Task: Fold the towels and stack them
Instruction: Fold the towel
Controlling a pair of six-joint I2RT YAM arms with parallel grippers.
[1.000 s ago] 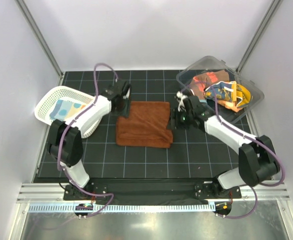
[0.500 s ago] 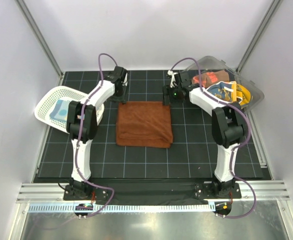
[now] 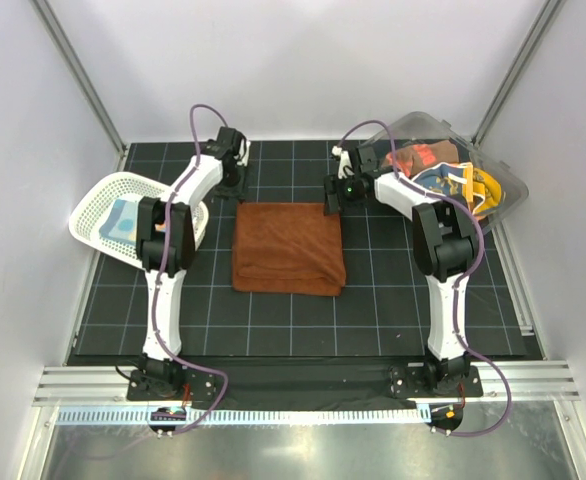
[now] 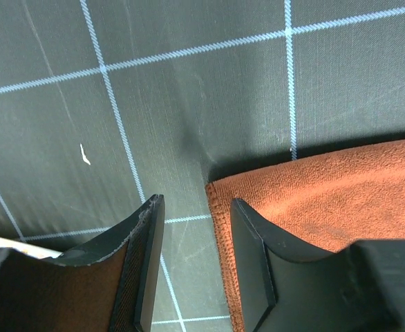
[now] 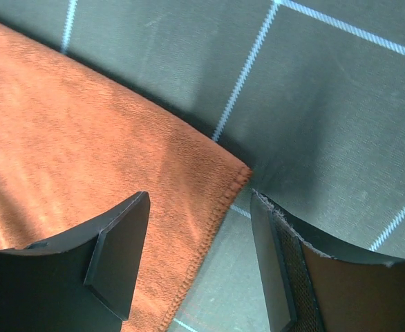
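Observation:
The towel's far corner by the basket (image 4: pixel 218 194) lies below and toward the right in the wrist view, so my left gripper lowers and shifts that way next.
A rust-brown towel (image 3: pixel 288 247) lies folded flat in the middle of the black gridded mat. My left gripper (image 3: pixel 235 188) hangs at its far left corner and my right gripper (image 3: pixel 331 197) at its far right corner. In the left wrist view the left gripper (image 4: pixel 195 204) is open, with the towel's hemmed edge (image 4: pixel 220 214) just inside its right finger (image 4: pixel 254 256). Seen from the right wrist, the right gripper (image 5: pixel 199 200) is open, straddling the towel's corner edge (image 5: pixel 223 200). More towels (image 3: pixel 443 180), orange, yellow and blue, are heaped in the bin.
A white mesh basket (image 3: pixel 98 195) stands tilted at the left of the mat with a light blue and yellow cloth (image 3: pixel 123 220) inside. The clear plastic bin (image 3: pixel 503 185) sits at the far right corner. White walls enclose the mat (image 3: pixel 293 320).
Both arms have swung away from the towel's sides to its two far corners. The right gripper's jaws have spread wider. The towel itself has not moved.

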